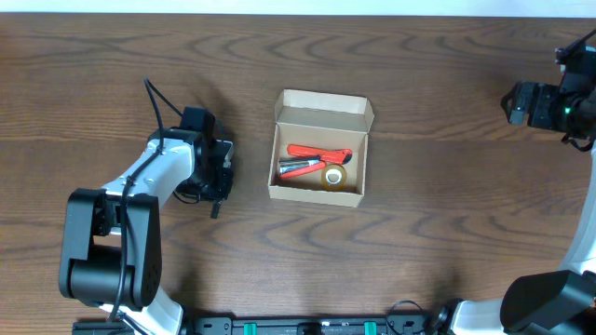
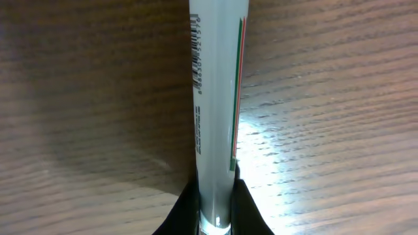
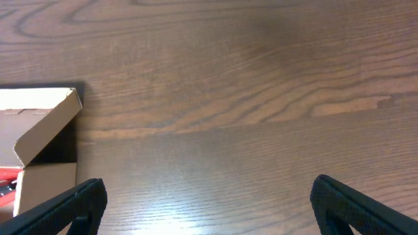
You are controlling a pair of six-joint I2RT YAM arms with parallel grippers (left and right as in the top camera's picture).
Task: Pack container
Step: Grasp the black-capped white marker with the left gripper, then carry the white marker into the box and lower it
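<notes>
The white marker goes up in my left gripper next, over the red-handled tool and tape roll (image 1: 333, 175), then down inside the box for release, since the box stands open.
The container (image 1: 322, 111) is a tan cardboard box standing open mid-table with its flap lid raised at the back. Inside lie a red-handled tool (image 1: 315, 154) and a yellowish tape roll (image 1: 333, 175). The box's corner also shows at the left of the right wrist view (image 3: 46, 124). My left gripper (image 1: 216, 179) is left of the box, low over the table, shut on a white pen-like tube with a barcode and a green and red stripe (image 2: 215, 98). My right gripper (image 1: 518, 102) is open and empty at the far right; its fingers (image 3: 209, 202) are spread wide over bare wood.
The table is dark wood. The left arm's cable (image 1: 156, 107) loops up behind its wrist. The arm bases (image 1: 107, 251) stand at the front left and front right (image 1: 549, 298).
</notes>
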